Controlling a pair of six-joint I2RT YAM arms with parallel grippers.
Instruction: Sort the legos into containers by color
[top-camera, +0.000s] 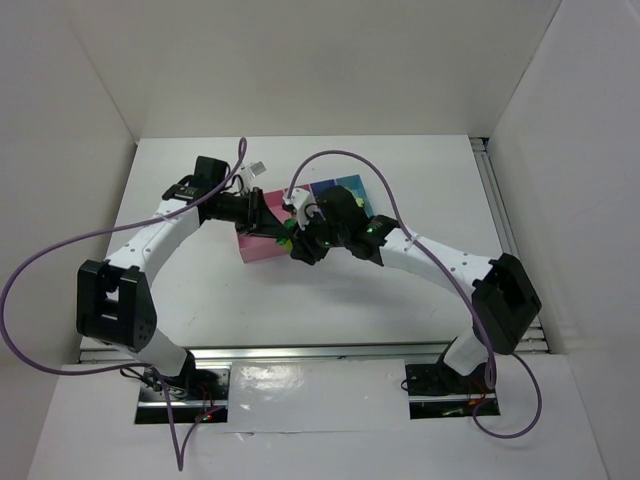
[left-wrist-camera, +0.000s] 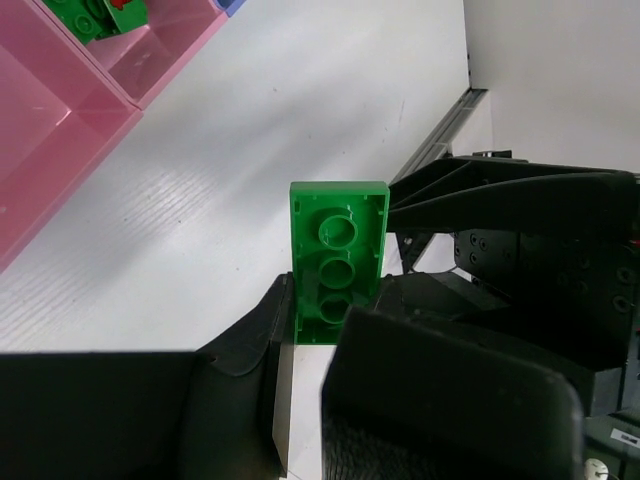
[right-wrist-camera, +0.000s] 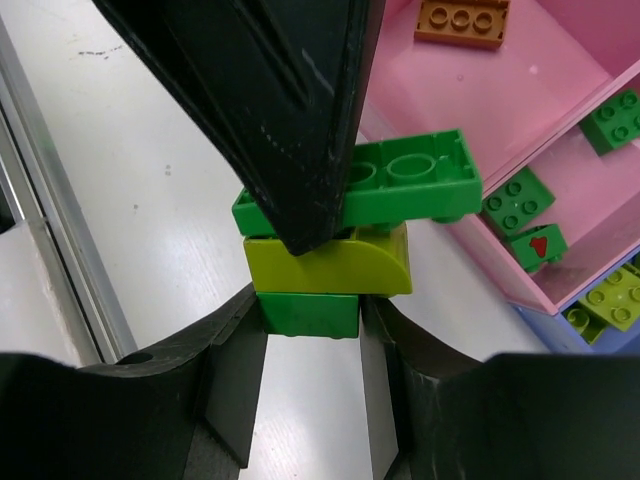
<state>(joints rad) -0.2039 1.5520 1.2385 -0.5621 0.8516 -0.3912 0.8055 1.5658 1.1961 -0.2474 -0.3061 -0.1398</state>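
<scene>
Green bricks lie in the narrow pink section (left-wrist-camera: 158, 48), so my left gripper needs to pull the top green brick off the stack next, carry it outward and release it over that section.
A stack of three legos hangs just off the tray's near side: a green brick (right-wrist-camera: 410, 185) on top, a lime curved one (right-wrist-camera: 330, 262) in the middle, a small green one (right-wrist-camera: 308, 312) at the bottom. My left gripper (left-wrist-camera: 320, 320) is shut on the top green brick (left-wrist-camera: 338, 260), whose hollow underside faces its camera. My right gripper (right-wrist-camera: 310, 320) is shut on the bottom green brick. In the top view the two grippers (top-camera: 282, 228) (top-camera: 300, 240) meet beside the pink containers (top-camera: 262, 250).
The large pink compartment (right-wrist-camera: 520, 90) holds an orange-brown brick (right-wrist-camera: 462, 20). The narrow pink one holds green bricks (right-wrist-camera: 515, 200), one with a red heart (right-wrist-camera: 537, 245). Lime bricks (right-wrist-camera: 610, 300) lie in a blue compartment. A metal rail (right-wrist-camera: 60, 230) runs along the table edge.
</scene>
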